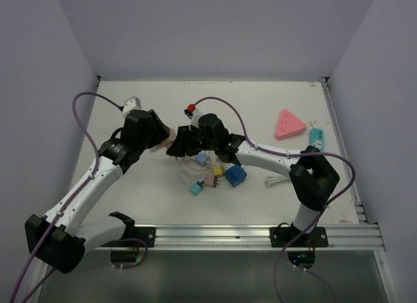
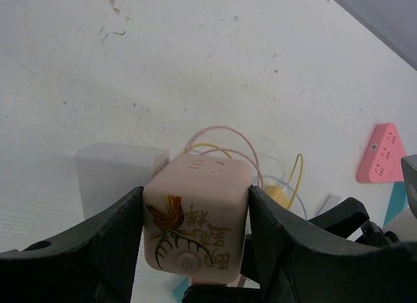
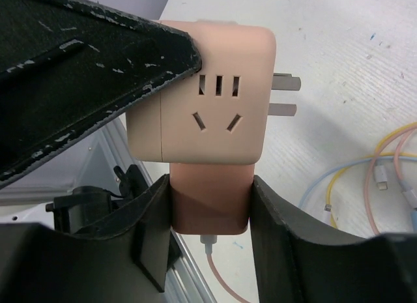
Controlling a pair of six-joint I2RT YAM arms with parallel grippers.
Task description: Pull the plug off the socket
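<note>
The looped cables lie below my right gripper, nearer my base. My right gripper will move down and back off the socket and release the plug amid them.
A pink cube socket [image 1: 171, 144] with a gold deer print is held above the table between both grippers. My left gripper [image 1: 161, 137] is shut on its two sides, as the left wrist view shows, with the socket [image 2: 195, 215] between the black fingers [image 2: 111, 241]. A darker pink plug [image 3: 212, 199] with a pink cable sits against the socket's underside [image 3: 208, 101], apparently still seated. My right gripper [image 3: 212, 205] is shut on that plug; in the top view it [image 1: 184, 145] meets the left gripper. The socket's own metal prongs [image 3: 285, 94] stick out to the right.
A pink triangular socket [image 1: 289, 124] and a teal strip [image 1: 316, 139] lie at the back right. A blue cube [image 1: 236, 176], small coloured plugs and looped cables [image 1: 202, 173] lie under the right arm. A white block [image 1: 132, 102] and a red plug [image 1: 191, 109] sit on the arms, at the ends of the purple cables.
</note>
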